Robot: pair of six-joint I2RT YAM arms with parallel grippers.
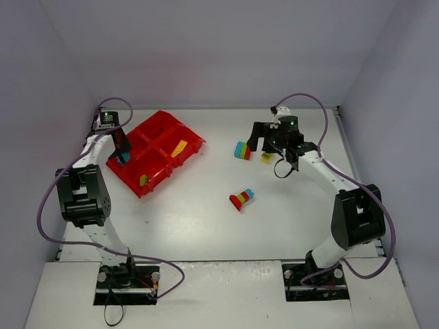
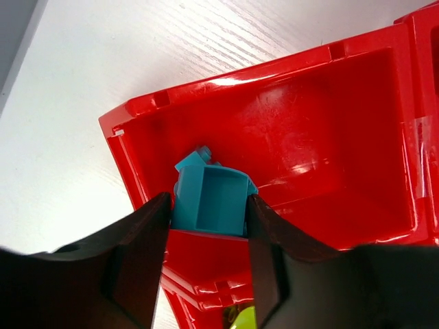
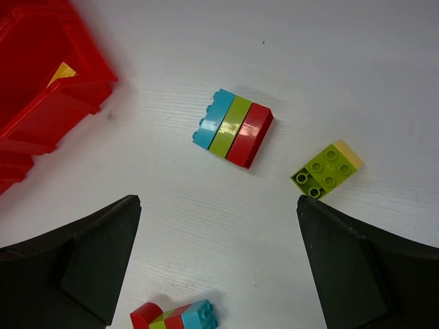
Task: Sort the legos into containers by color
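My right gripper turns and lowers next onto the green end of the green-and-yellow piece [image 1: 266, 156] [image 3: 324, 172], which lies below and to the right in the wrist view.
My left gripper [image 2: 208, 202] has a teal-blue lego [image 2: 209, 195] between its fingers, over a corner compartment of the red tray [image 2: 322, 123] with another teal-blue lego in it. From above, that gripper [image 1: 122, 154] hangs at the tray's left side [image 1: 159, 127]. A yellow lego [image 1: 180, 147] and a lime green one [image 1: 143, 180] lie in other compartments. My right gripper [image 3: 218, 200] is open above the table with nothing between its fingers. Ahead of it lies a teal, green and red stack [image 3: 233, 127]. A green and yellow piece [image 3: 327, 169] sits by its right finger.
A second small multicolour stack [image 1: 241, 198] lies mid-table, nearer the arm bases, and shows at the bottom of the right wrist view [image 3: 175, 317]. The tray's corner [image 3: 41, 110] stands to the left of the right gripper. Grey walls close in the table.
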